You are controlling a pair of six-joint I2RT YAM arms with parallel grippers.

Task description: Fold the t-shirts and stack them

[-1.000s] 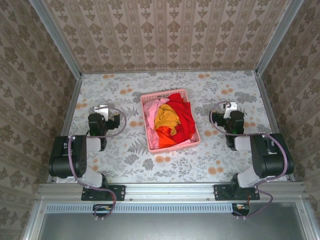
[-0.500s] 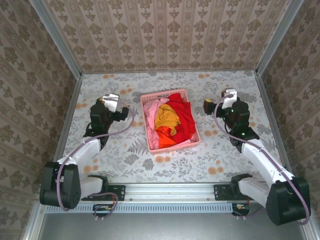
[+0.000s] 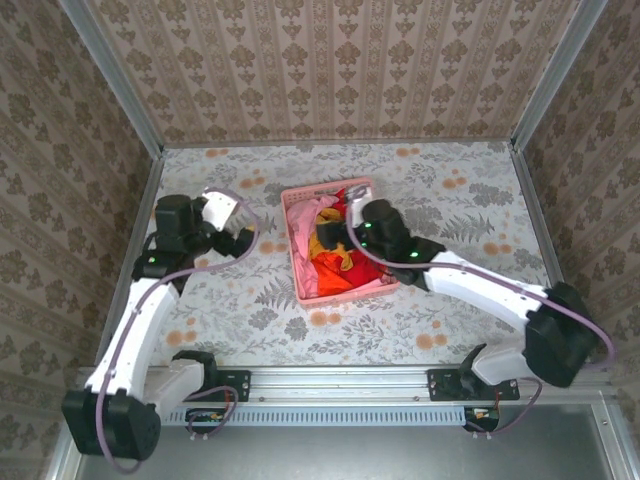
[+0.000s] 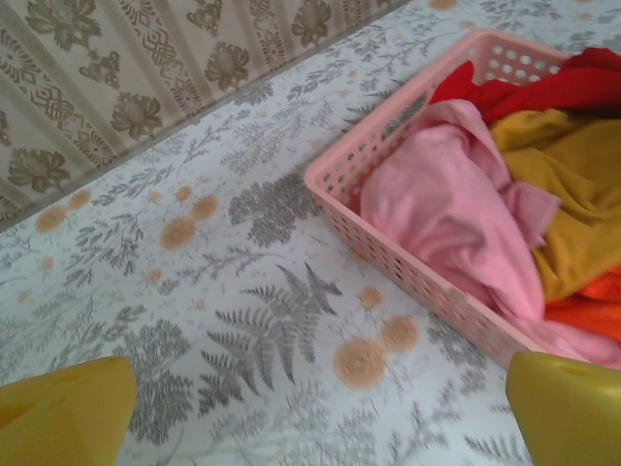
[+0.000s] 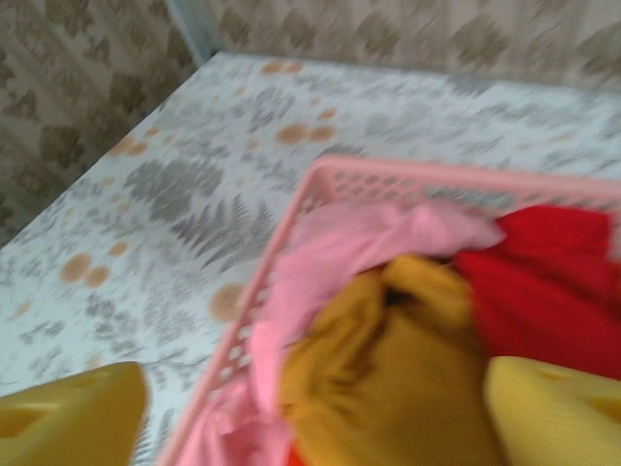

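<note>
My right gripper should move across next, past the pink t-shirt (image 4: 456, 214), and down onto the side of the basket that faces my left gripper, because the rim of that side is bare beside the cloth.
Crumpled t-shirts fill the pink basket (image 3: 345, 293) at the table's middle. A pink t-shirt (image 4: 456, 214) lies along its left side. Beside it are an orange-yellow one (image 5: 408, 369), a red one (image 5: 553, 291) and an orange one (image 4: 592, 301). My right gripper (image 3: 345, 222) hangs over the basket, open, its yellow fingertips (image 5: 553, 413) spread to either side of the pink and orange-yellow cloth, holding nothing. My left gripper (image 3: 232, 225) is open above the bare table left of the basket, and the basket's left wall (image 4: 388, 252) lies ahead of it.
The floral tablecloth (image 3: 250, 310) surrounds the basket on all sides. Patterned walls (image 3: 330, 70) with metal corner posts close the table at the back and both sides. A metal rail (image 3: 340, 385) runs along the near edge.
Both arms unfolded from their tucked poses. The right arm swung left until its gripper came over the basket. The left arm stretched out and its gripper edged towards the basket.
</note>
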